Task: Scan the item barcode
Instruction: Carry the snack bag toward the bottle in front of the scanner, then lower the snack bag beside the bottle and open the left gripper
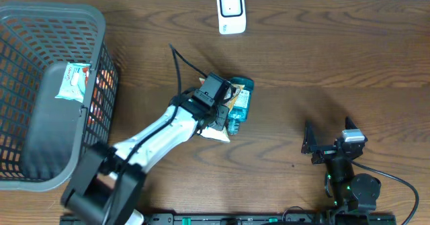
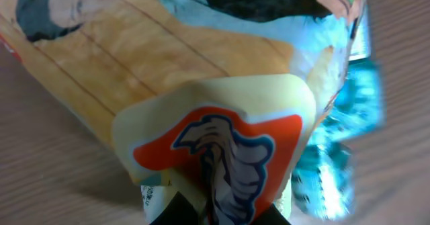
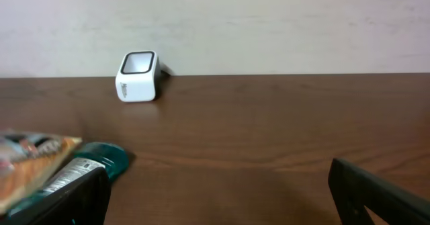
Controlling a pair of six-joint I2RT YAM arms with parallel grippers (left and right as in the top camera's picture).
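I need to bring the snack bag (image 1: 232, 96) down to the tabletop (image 1: 215, 133) beside the teal bottle with my left gripper and let go of it there, since the bag is still in my fingers over the tabletop.
A snack bag (image 2: 201, 84) printed in orange and yellow, with a red logo patch, fills the left wrist view. My left gripper (image 2: 218, 215) is shut on its lower edge. From overhead the bag (image 1: 232, 96) sits at the table's middle under the left gripper (image 1: 220, 114). A teal bottle (image 1: 240, 107) lies right beside it, also visible as a teal bottle (image 2: 336, 151) at the right of the wrist view. The white barcode scanner (image 1: 231, 11) stands at the table's far edge, window up. My right gripper (image 1: 329, 136) rests open at the front right, nothing between its fingers (image 3: 67, 198).
A grey mesh basket (image 1: 67, 10) takes up the left side and holds a white and green packet (image 1: 72, 80). From the right wrist, the scanner (image 3: 139, 76) stands against the pale wall, with the teal bottle (image 3: 94, 161) and bag (image 3: 27, 161) at left.
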